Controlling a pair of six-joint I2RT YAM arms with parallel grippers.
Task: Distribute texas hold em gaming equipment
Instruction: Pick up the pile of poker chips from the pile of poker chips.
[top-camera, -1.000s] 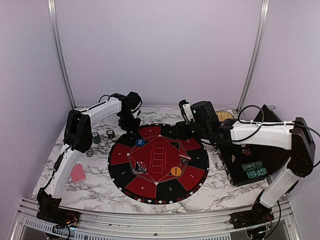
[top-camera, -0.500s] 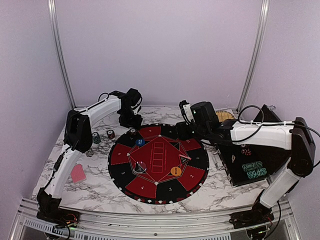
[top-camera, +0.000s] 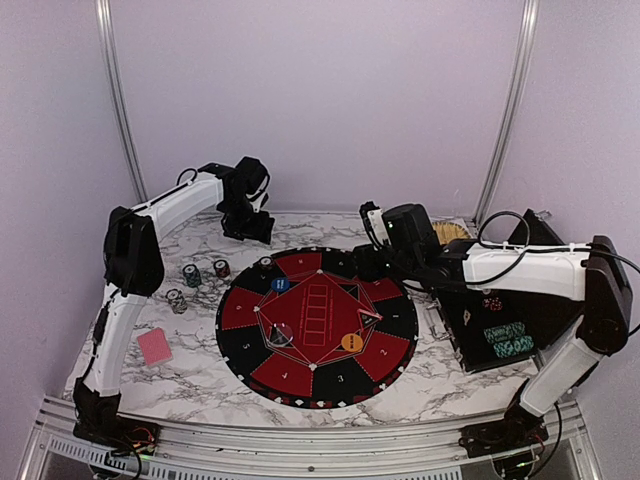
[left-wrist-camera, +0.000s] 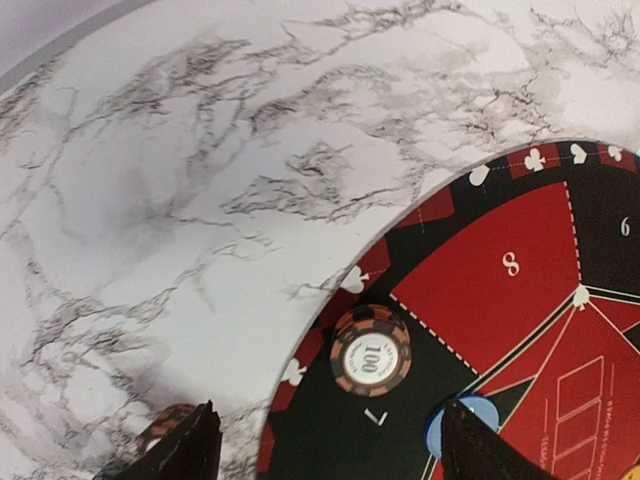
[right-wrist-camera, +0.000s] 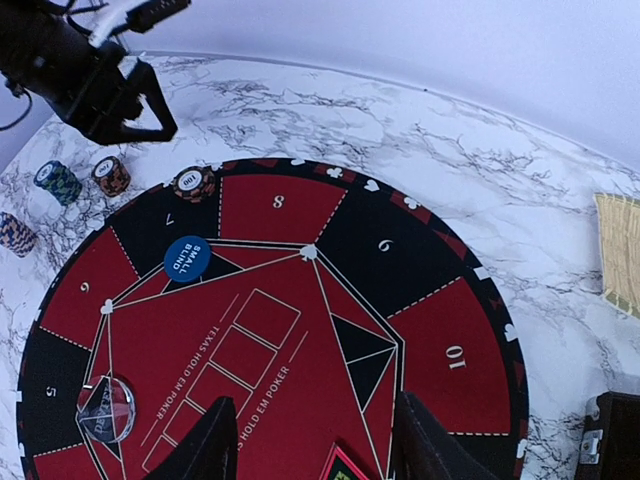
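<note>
My left gripper moves back and down around the brown chip stack off the mat next, since the stack lies below it and left in the top view.
A brown-and-black striped poker chip stack (top-camera: 264, 265) marked 100 sits on the black seat-7 patch of the mat (left-wrist-camera: 372, 358) (right-wrist-camera: 194, 183). My left gripper (top-camera: 252, 228) (left-wrist-camera: 328, 425) hangs open above and behind it, holding nothing. More chip stacks (top-camera: 191, 275) (top-camera: 221, 268) (top-camera: 176, 299) stand on the marble left of the mat. A blue button (top-camera: 281, 284) (right-wrist-camera: 188, 257), an orange button (top-camera: 351, 342) and a clear button (top-camera: 282, 333) (right-wrist-camera: 106, 408) lie on the mat. A pink card (top-camera: 156, 346) lies front left. My right gripper (top-camera: 362, 262) (right-wrist-camera: 315, 420) hovers open over the mat's far side, empty.
The round black-and-red mat (top-camera: 285, 372) fills the table's middle. A black case (top-camera: 470, 320) with chips inside stands open at the right, under my right arm. A tan ribbed thing (right-wrist-camera: 620, 250) lies behind it. Metal posts and a purple wall close the back.
My left gripper opened, left the chip stack on the mat's seat-7 patch, and drew up and back to the left. The right arm has not moved.
</note>
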